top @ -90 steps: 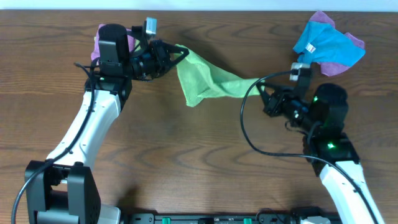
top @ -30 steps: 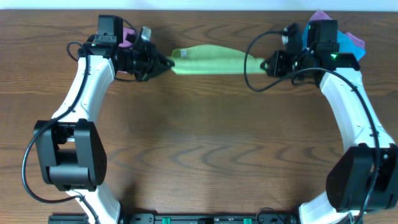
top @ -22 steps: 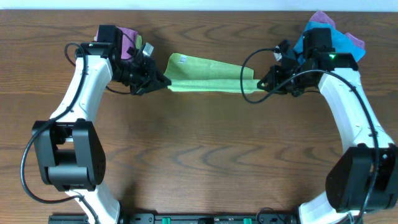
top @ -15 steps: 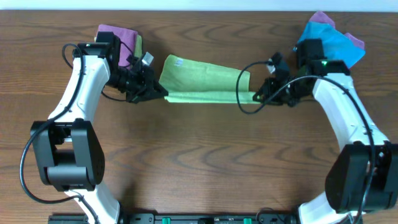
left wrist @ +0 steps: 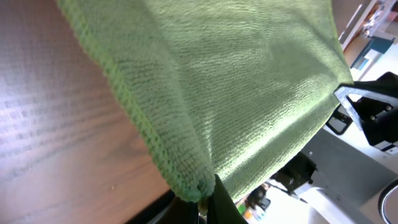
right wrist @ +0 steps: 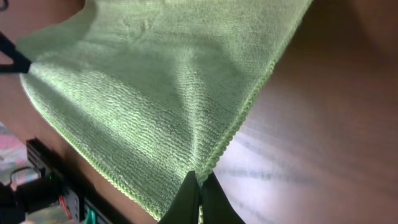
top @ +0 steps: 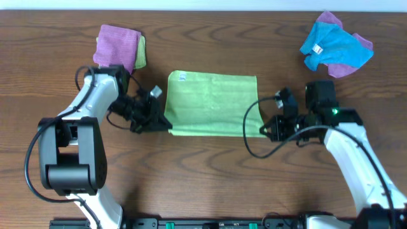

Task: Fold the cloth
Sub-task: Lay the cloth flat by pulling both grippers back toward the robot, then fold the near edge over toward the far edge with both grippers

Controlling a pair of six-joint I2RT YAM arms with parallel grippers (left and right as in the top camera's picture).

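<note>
I need to pull my left gripper back toward my base next to lay the cloth flat, and only then move it outward over the cloth and release the held corner there, because the far tagged corner (top: 175,75) lies outward.
The green cloth (top: 213,103) is spread as a rectangle, its near edge held up above the wooden table, a white tag at its far left corner. My left gripper (top: 166,125) is shut on the cloth's near left corner; in the left wrist view the green cloth (left wrist: 236,81) fills the frame above the left gripper (left wrist: 204,198). My right gripper (top: 263,129) is shut on the near right corner; in the right wrist view the green cloth (right wrist: 155,93) stretches away from the right gripper (right wrist: 199,180).
A folded purple cloth on a green one (top: 117,46) lies at the far left. A crumpled blue and purple cloth pile (top: 335,44) lies at the far right. The near table edge holds a black rail (top: 222,222).
Both grippers have drawn the cloth from the far side toward the near side and lowered it, so it went from a stretched strip to a rectangle with its near edge still held in the air.
</note>
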